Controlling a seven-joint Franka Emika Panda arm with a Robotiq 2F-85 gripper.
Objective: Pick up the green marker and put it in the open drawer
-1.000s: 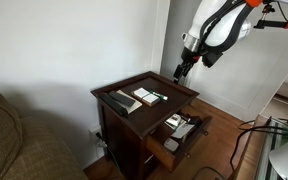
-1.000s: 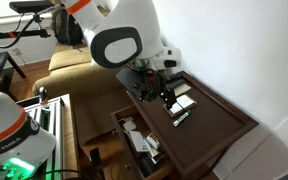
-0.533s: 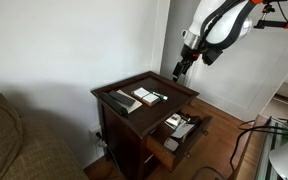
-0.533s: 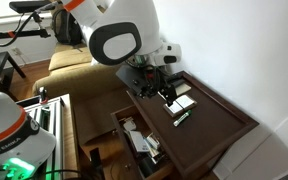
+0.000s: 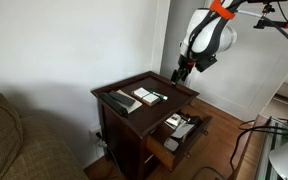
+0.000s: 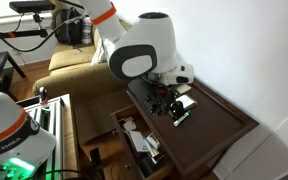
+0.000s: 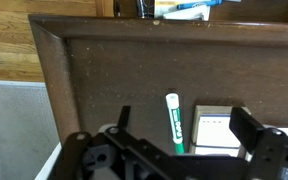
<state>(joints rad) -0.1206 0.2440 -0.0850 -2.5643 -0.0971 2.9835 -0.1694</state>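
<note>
The robot's gripper will next move down and outward onto the marker's body (image 5: pixel 160 96) (image 7: pixel 175 123), and the card is close beside the green marker.
The green marker (image 7: pixel 172 122) lies flat on the dark wood side table (image 7: pixel 94 80), next to a flat white card (image 7: pixel 217 130). It also shows in both exterior views (image 6: pixel 181 117) (image 5: pixel 157 98). My gripper (image 7: pixel 184 128) is open and empty, hovering above the marker with a finger on either side of the marker, the right one over the card. In both exterior views the gripper (image 5: pixel 179 72) (image 6: pixel 169 101) hangs over the tabletop. The open drawer (image 5: pixel 184 138) (image 6: pixel 121 118) is pulled out below the top, with several items inside.
A long black bar (image 5: pixel 117 101) lies on the tabletop beside the card (image 5: pixel 142 96). A sofa (image 5: pixel 14 140) stands beside the table. A white wall runs behind it. The tabletop has a raised rim (image 7: pixel 174 30). Cables lie on the floor (image 5: pixel 246 140).
The arm has swung its upper links over and the gripper has come slightly lower over the marker. The marker, card and drawer have not moved.
</note>
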